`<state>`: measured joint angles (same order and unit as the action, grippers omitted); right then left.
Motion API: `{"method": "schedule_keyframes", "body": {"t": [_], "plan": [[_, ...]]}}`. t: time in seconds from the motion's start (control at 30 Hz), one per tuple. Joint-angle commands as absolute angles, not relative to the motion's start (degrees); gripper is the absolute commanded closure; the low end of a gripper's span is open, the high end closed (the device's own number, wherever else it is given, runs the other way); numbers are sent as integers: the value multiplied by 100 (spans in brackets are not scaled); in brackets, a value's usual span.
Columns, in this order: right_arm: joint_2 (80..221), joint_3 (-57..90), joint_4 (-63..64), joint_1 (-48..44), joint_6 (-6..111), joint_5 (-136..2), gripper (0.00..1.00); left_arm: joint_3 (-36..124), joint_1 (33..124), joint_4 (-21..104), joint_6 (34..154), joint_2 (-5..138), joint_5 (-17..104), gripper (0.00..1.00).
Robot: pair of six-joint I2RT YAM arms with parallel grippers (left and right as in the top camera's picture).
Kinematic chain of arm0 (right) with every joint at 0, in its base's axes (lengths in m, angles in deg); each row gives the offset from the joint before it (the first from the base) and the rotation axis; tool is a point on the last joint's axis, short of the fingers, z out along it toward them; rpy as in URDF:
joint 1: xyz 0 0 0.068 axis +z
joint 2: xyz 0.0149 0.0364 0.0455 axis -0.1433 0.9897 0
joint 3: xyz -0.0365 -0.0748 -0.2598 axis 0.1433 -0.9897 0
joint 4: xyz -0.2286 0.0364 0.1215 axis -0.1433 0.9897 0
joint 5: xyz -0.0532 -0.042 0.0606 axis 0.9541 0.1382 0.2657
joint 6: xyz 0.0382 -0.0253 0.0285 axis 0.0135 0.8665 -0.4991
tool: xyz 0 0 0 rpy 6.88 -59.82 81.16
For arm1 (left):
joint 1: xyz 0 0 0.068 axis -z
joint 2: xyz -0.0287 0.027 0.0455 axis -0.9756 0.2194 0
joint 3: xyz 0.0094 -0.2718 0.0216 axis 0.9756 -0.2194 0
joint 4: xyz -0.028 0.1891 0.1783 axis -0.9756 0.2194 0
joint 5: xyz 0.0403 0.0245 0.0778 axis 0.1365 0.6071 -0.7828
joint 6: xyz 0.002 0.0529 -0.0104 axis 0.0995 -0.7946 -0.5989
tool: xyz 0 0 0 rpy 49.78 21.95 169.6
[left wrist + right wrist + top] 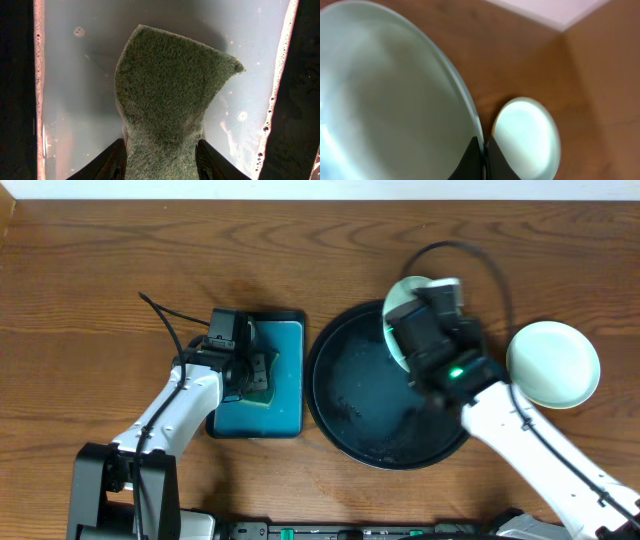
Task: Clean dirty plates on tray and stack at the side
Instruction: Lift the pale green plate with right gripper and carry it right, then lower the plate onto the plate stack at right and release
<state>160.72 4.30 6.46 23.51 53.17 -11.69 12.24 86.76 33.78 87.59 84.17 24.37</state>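
I need to move my right gripper to the right in the overhead view and down, and level its plate onto the second plate, because that second plate is already at the side.
The large round black tray lies at table centre. My right gripper is shut on the rim of a pale mint-white plate, held tilted over the tray's far right edge; in the right wrist view my right gripper pinches that plate. A second mint-white plate lies on the bare wood to the right and also shows in the right wrist view. My left gripper is shut on a green sponge over the teal tray. The yellow plate is out of view.
A small rectangular teal tray with a black rim sits left of the black tray; it holds cloudy water with bubbles at its edges. A black cable loops behind the right arm. A pale wall edge runs along the table's far side.
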Motion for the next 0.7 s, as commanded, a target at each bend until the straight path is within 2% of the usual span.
{"method": "schedule_keyframes", "body": {"t": [0.0, 0.13, 0.2, 0.37, 0.57, 0.67], "plan": [[16061, 231, 762, 1208, 3816, -2911, 99, 1139, 8650, 3372, 8707, 8404, 2365, 54], [16094, -120, 725, 58, 3540, -4017, 99, 1139, 8650, 3372, 8707, 8404, 2365, 54], [16149, -475, 467, -974, 3494, -4983, 99, 1139, 8650, 3372, 8707, 8404, 2365, 54], [16214, -1010, -147, -2587, 3385, -6347, 99, 1139, 8650, 3374, 8707, 8404, 2367, 54], [16245, -1224, -261, -4012, 3175, -6554, 99, 1139, 8650, 3374, 8707, 8404, 2367, 53], [16245, -1226, -267, -4431, 3175, -6552, 97, 1139, 8650, 3374, 8707, 8404, 2367, 54]]}}
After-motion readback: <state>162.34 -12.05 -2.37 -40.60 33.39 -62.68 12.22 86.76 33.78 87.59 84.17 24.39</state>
